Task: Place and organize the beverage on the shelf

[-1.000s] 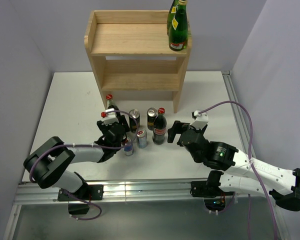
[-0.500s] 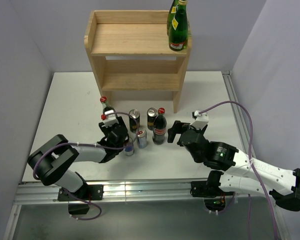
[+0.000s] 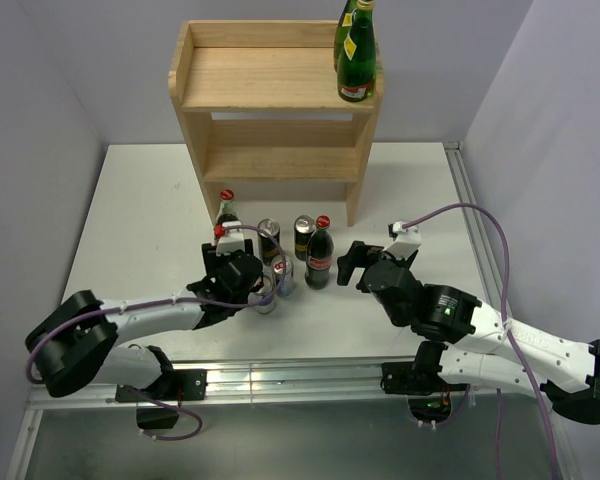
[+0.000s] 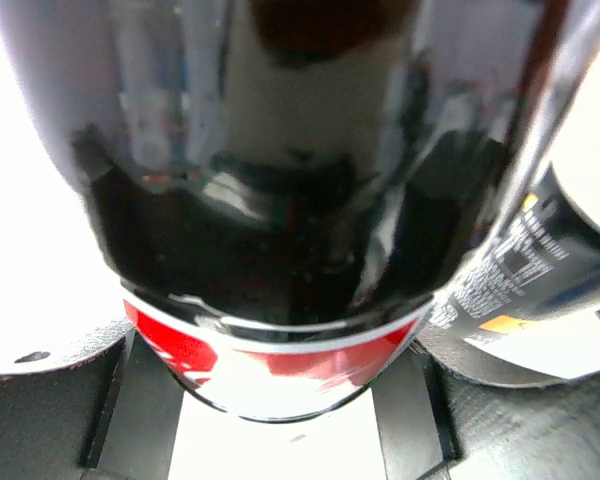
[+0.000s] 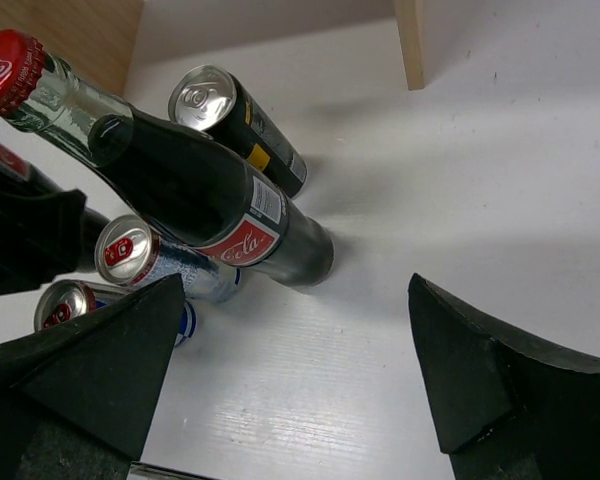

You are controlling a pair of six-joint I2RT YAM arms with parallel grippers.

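Note:
I will next raise my left gripper outward onto that level's bare opposite end (image 3: 206, 90) and release the red-capped cola bottle, since the green bottles fill only one end of the shelf's top level.
The light wooden shelf (image 3: 275, 80) stands at the back, with two green bottles (image 3: 357, 60) on its top tier at the right. My left gripper (image 3: 230, 248) is shut on a red-capped cola bottle (image 3: 225, 212), whose dark body and red label fill the left wrist view (image 4: 280, 200). A second cola bottle (image 3: 319, 255) stands among several cans (image 3: 282, 272) in front of the shelf. My right gripper (image 3: 355, 262) is open and empty just right of that group. In the right wrist view (image 5: 300, 370) it faces the cola bottle (image 5: 210, 200).
A black can (image 5: 245, 125) and silver cans (image 5: 160, 260) stand close around the second bottle. Another black can (image 4: 540, 290) is just right of the held bottle. The shelf's right leg (image 5: 410, 45) is behind them. The table's right rail (image 3: 470, 200) runs along the side.
My left gripper swung the held bottle a little left, then back right toward the cans, with the arm stretched further out. The right arm has barely moved.

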